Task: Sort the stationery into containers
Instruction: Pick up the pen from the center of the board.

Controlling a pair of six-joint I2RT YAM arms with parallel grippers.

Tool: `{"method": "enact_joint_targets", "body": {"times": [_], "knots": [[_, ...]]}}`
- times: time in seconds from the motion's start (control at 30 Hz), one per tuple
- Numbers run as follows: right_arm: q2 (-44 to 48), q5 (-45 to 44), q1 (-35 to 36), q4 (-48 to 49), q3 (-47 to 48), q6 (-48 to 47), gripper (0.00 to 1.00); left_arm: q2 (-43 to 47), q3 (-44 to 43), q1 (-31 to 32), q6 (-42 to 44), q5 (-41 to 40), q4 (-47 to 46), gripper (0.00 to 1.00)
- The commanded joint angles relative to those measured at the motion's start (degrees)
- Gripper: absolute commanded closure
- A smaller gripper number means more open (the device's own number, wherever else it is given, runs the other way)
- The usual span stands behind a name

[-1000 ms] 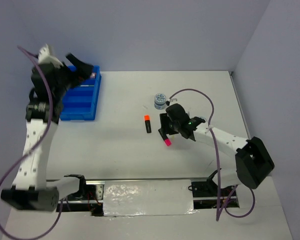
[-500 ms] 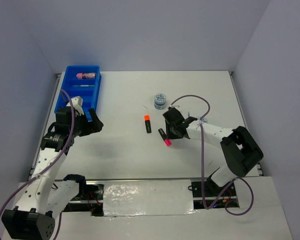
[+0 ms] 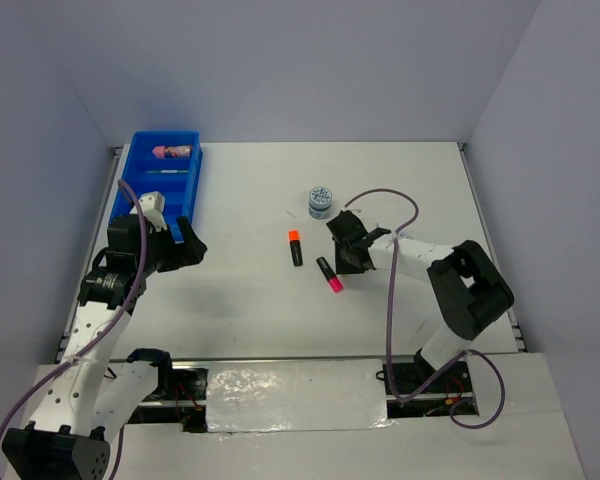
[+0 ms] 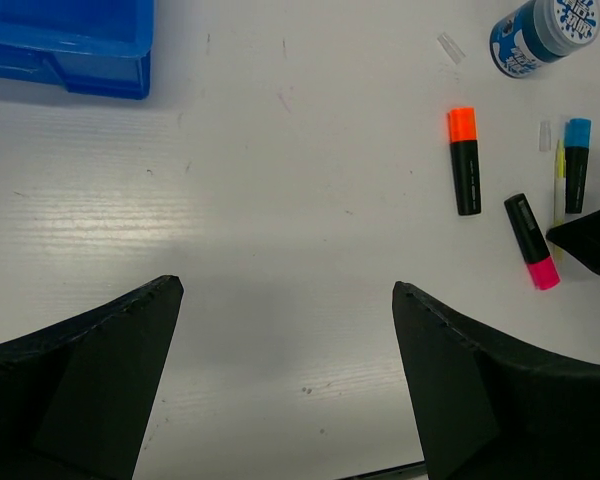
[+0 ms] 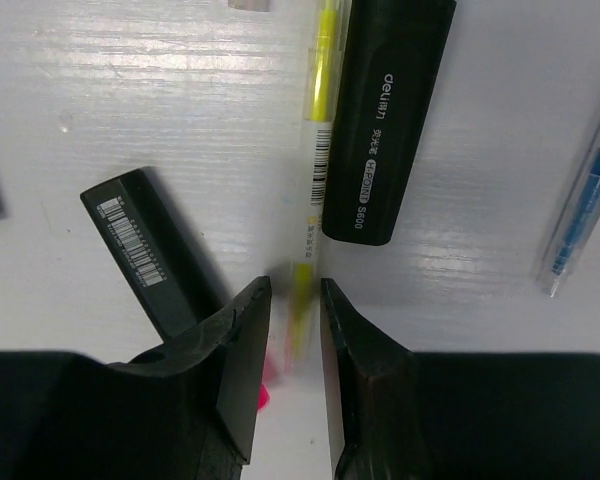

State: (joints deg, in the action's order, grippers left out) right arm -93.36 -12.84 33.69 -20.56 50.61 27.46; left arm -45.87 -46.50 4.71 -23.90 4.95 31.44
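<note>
I should move my left gripper to the right in the top view and then lower it over the small clear scrap, because it lies flat beside the blue jar.
My right gripper is low on the table, its jaws closed in narrowly on a thin yellow pen that lies flat. Beside the pen lie a black blue-capped marker, the pink-capped marker and a thin blue pen. The orange-capped marker and pink-capped marker lie mid-table. A blue-grey jar stands behind them. The blue tray at the far left holds a pink cylinder. My left gripper is wide open and empty, just in front of the tray.
In the left wrist view the tray's corner is at the top left, and the markers and jar at the right. Walls close in the table on three sides. A small clear scrap lies near the jar.
My left arm came down from high over the tray to a middling height over the table in front of it. My right gripper shifted slightly back and settled round the yellow pen.
</note>
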Motion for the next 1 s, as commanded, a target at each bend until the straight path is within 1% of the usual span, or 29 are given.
{"method": "enact_joint_targets", "body": {"times": [0.0, 0.03, 0.07, 0.13, 0.17, 0.23, 0.37, 0.4, 0.47, 0.5, 0.63, 0.67, 0.73, 0.77, 0.83, 0.87, 0.9, 0.93, 0.97], "knots": [[-1.03, -0.34, -0.29, 1.22, 2.12, 0.66, 0.66, 0.95, -0.96, 0.30, 1.40, 1.55, -2.26, 0.01], [-1.12, -0.52, -0.29, 1.22, 2.21, 0.75, 0.66, 0.95, -0.96, 0.30, 1.49, 1.55, -2.26, 0.01], [-1.38, -0.95, -0.29, 1.05, 2.47, 1.01, 0.69, 0.87, -0.96, 0.30, 1.49, 1.73, -2.26, 0.01], [-1.82, -1.66, -0.29, 0.34, 2.74, 1.28, 0.72, 0.87, -0.87, 0.30, 1.49, 1.82, -2.26, 0.01], [-1.91, -2.01, -0.29, 0.08, 3.09, 1.71, 0.75, 0.87, -0.87, 0.30, 1.49, 1.82, -2.35, 0.01], [-2.09, -2.27, -0.38, -0.62, 3.27, 2.15, 0.77, 0.87, -0.79, 0.30, 1.40, 1.82, -2.35, 0.01], [-1.30, -1.93, -0.65, -0.36, 2.83, 3.03, 0.88, 0.34, -0.87, 0.30, 1.23, 1.47, -2.44, 0.01], [-0.95, -1.66, -0.56, -0.27, 2.83, 3.12, 0.90, -0.10, -1.05, 0.30, 1.14, 1.03, -2.26, 0.01], [0.46, -2.36, -0.65, -0.97, 3.00, 3.47, 0.98, -1.24, -1.40, 0.30, 0.79, 0.42, -2.09, 0.01], [1.68, -2.54, -0.65, -1.32, 3.44, 3.47, 0.99, -2.46, -1.75, 0.30, 0.00, -0.11, -1.82, 0.01], [6.95, -3.50, -0.56, -5.27, 4.67, 3.30, 1.00, -6.77, -2.81, 0.39, -3.69, 0.41, -2.08, 0.01], [9.92, -4.03, -0.56, -6.15, 4.93, 3.39, 1.00, -7.56, -3.07, 0.65, -6.22, 1.28, -2.87, 0.01], [13.45, -5.00, -0.47, -8.26, 5.03, 3.47, 1.00, -10.11, -3.59, 2.40, -9.22, 0.07, -6.29, 0.01], [17.21, -5.44, -0.47, -9.05, 5.03, 3.39, 1.00, -11.16, -4.73, 5.63, -12.11, -1.42, -7.44, 0.01], [21.01, -5.70, -0.56, -10.82, 4.59, 2.77, 1.00, -16.34, -6.84, 9.60, -14.76, -6.43, -10.17, 0.01], [24.51, -5.88, -0.47, -11.43, 4.41, 2.42, 1.00, -21.15, -9.63, 13.44, -17.21, -8.10, -10.61, 0.01], [26.02, -6.14, -0.56, -11.96, 4.32, 1.38, 1.00, -23.80, -11.31, 15.31, -18.19, -11.16, -11.66, 0.01], [27.43, -6.06, -0.47, -13.44, 4.32, 0.67, 1.00, -26.61, -13.16, 18.55, -19.50, -13.37, -11.84, 0.01], [29.71, -6.14, -0.47, -14.41, 4.58, -0.21, 1.00, -32.56, -17.27, 20.06, -22.04, -15.91, -11.58, 0.01]]}}
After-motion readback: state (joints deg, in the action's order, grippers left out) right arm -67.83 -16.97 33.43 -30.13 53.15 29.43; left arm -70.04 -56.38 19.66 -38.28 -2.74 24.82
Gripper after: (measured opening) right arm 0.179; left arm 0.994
